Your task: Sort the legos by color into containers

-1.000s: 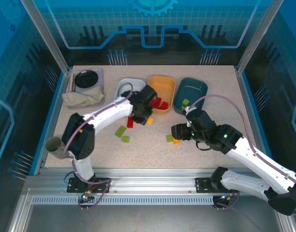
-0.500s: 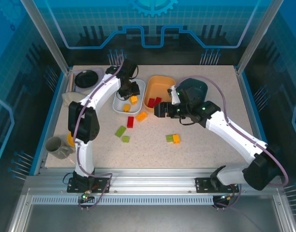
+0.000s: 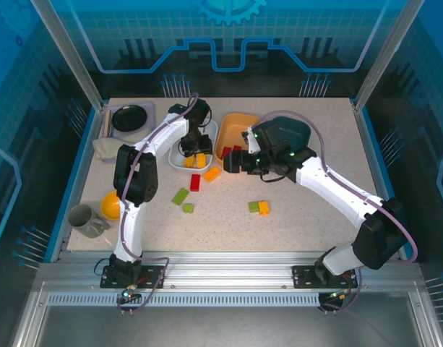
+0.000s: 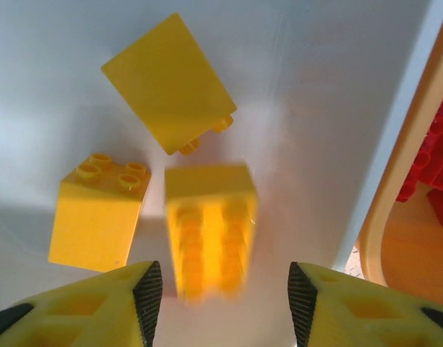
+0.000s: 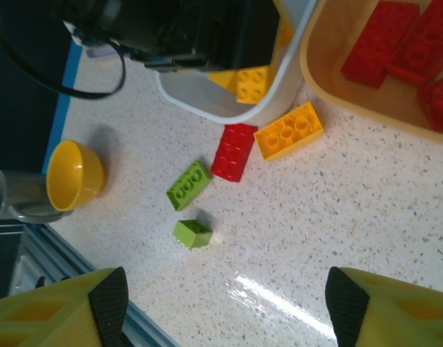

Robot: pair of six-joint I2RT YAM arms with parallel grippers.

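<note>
My right gripper will next move back toward my base and go down to the small green brick [image 3: 188, 208], because that brick is lying loose on the tabletop.
My left gripper [image 4: 225, 289] hangs open over the white bin [image 4: 315, 87]. A blurred yellow brick [image 4: 210, 231], just let go, is falling ahead of its jaws, beside two more yellow bricks [image 4: 98, 217] [image 4: 169, 83]. From above, the left gripper [image 3: 195, 150] is at the white bin [image 3: 179, 132]. My right gripper [image 5: 227, 300] is open and empty above bare table; from above, this gripper [image 3: 230, 165] is at the orange bin's [image 3: 243, 123] near edge. Red bricks [image 5: 380, 40] lie in that bin. The teal bin [image 3: 293, 129] is partly hidden by the right arm.
Loose on the table are a red brick [image 5: 234, 151], an orange-yellow brick [image 5: 288, 130], two green bricks [image 5: 188, 185] [image 5: 192, 233], and a green and orange pair [image 3: 259, 207]. A yellow bowl [image 3: 111, 204], grey cup [image 3: 82, 217], cloth [image 3: 113, 148] and black bowl [image 3: 129, 118] sit left.
The left arm went from the table's middle to the white bin, and a yellow brick now drops from its open fingers. The right arm swung left to the orange bin's front.
</note>
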